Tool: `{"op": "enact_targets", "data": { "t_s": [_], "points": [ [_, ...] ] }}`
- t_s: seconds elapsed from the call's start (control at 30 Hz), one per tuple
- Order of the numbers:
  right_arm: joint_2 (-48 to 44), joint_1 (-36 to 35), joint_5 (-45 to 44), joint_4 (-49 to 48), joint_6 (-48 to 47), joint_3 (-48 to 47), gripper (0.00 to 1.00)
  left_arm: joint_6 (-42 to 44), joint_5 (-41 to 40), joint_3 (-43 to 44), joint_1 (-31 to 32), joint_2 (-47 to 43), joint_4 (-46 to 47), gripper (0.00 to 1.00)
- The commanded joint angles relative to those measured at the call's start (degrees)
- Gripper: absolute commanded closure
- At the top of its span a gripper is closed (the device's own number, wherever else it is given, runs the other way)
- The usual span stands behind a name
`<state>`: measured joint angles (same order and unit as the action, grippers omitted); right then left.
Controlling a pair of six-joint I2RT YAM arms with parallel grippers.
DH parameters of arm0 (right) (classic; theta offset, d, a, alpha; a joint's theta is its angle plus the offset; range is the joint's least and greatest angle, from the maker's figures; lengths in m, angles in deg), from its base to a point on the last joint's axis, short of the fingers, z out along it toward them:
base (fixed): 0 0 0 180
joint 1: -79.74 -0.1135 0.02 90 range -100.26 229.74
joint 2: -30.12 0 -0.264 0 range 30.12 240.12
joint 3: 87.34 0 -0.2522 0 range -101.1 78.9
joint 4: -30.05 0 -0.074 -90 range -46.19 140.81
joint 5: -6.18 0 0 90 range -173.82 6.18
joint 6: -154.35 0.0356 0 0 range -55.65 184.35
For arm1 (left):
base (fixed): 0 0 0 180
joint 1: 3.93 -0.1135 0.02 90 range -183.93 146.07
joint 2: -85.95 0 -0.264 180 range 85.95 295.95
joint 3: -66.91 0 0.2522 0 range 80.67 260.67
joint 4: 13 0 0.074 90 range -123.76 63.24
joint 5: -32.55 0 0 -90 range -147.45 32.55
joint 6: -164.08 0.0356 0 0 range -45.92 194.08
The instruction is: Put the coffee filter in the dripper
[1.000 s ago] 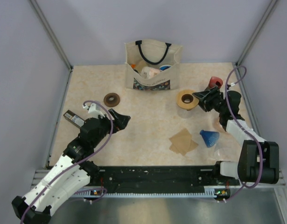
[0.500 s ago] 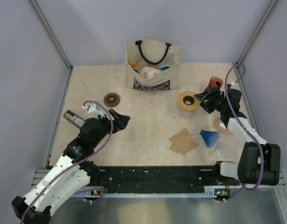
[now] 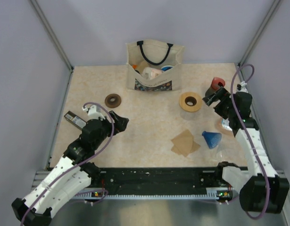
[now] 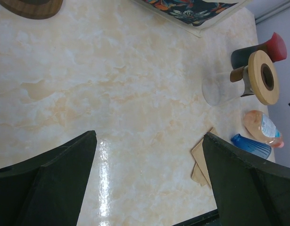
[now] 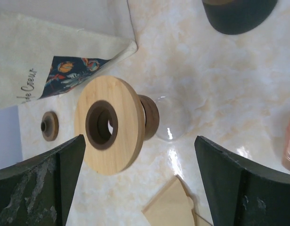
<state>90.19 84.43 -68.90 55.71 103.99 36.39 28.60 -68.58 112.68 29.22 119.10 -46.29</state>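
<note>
My right gripper moves back toward the base next and goes down onto the near rim of the blue dripper (image 3: 211,147), because the dripper is lying on its side.
Several coffee filters (image 3: 185,142), flat tan paper wedges, lie stacked near the front middle; they also show as filter paper (image 4: 200,160) in the left wrist view and as a filter corner (image 5: 170,207) in the right wrist view. The dripper (image 3: 211,139), a blue cone, lies on its side just right of them, and its blue tip (image 4: 251,146) shows in the left wrist view. My right gripper (image 3: 212,96) is open and empty, beside the tan ring (image 5: 109,125). My left gripper (image 3: 120,120) hovers open and empty over bare table at the left.
The tan ring (image 3: 190,101) rests on a clear glass cup (image 5: 170,117). A red-topped dark grinder (image 3: 217,84) stands behind my right gripper. A cloth bag (image 3: 154,66) stands at the back, with a dark ring (image 3: 112,100) at the left. A peach bottle (image 4: 260,128) lies near the dripper.
My right gripper has opened wide and drawn back to the right, away from the tan ring. The left arm has barely moved.
</note>
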Motion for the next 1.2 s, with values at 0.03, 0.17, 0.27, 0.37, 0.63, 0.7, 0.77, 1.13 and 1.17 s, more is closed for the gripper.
{"op": "enact_targets", "data": {
  "t_s": [0.03, 0.17, 0.27, 0.37, 0.63, 0.7, 0.77, 1.13, 1.17],
  "points": [
    [-12.59, -1.51, -6.11, 13.13, -8.34, -1.45, 0.02, 1.53, -2.57, 2.79, 0.08, 0.43, -1.47, 0.01],
    [-18.41, -9.68, -16.65, 21.57, -10.98, -3.72, 0.02, 1.7, -2.14, 2.79, 0.08, 1.22, -2.18, 0.01],
    [-19.2, -14.95, -17.12, 23.78, -11.25, -4.43, 0.03, 1.44, -1.78, 2.53, 0.16, 1.57, -2.18, 0.01],
    [-17.63, -22.51, -19.48, 22.73, -12.65, -2.6, 0.04, 1.0, -1.52, 2.09, 0.08, 1.92, -1.74, 0.01],
    [-15.26, -34.12, -19.31, 12.71, -12.48, 3.65, 0.04, 0.74, -6.79, 3.15, 0.08, 1.22, -6.83, 0.01],
    [-13.59, -36.58, -22.63, 13.58, -12.83, 3.48, 0.04, 0.3, -7.76, 2.88, 0.08, 0.87, -7.71, 0.01],
    [-12.88, -38.08, -25.19, 14.2, -12.92, 3.39, 0.04, -0.31, -9.42, 2.97, 0.08, 0.6, -8.94, 0.01],
    [-17.09, -38.26, -36.08, 29.73, -2.92, 0.58, 0.02, -1.46, -10.4, 2.62, 0.08, 2.1, -9.83, 0.01],
    [-17.18, -38.35, -37.84, 32.72, -0.99, -0.38, 0.02, -1.37, -10.14, 2.62, 0.08, 2.45, -9.65, 0.01]
  ]
}}
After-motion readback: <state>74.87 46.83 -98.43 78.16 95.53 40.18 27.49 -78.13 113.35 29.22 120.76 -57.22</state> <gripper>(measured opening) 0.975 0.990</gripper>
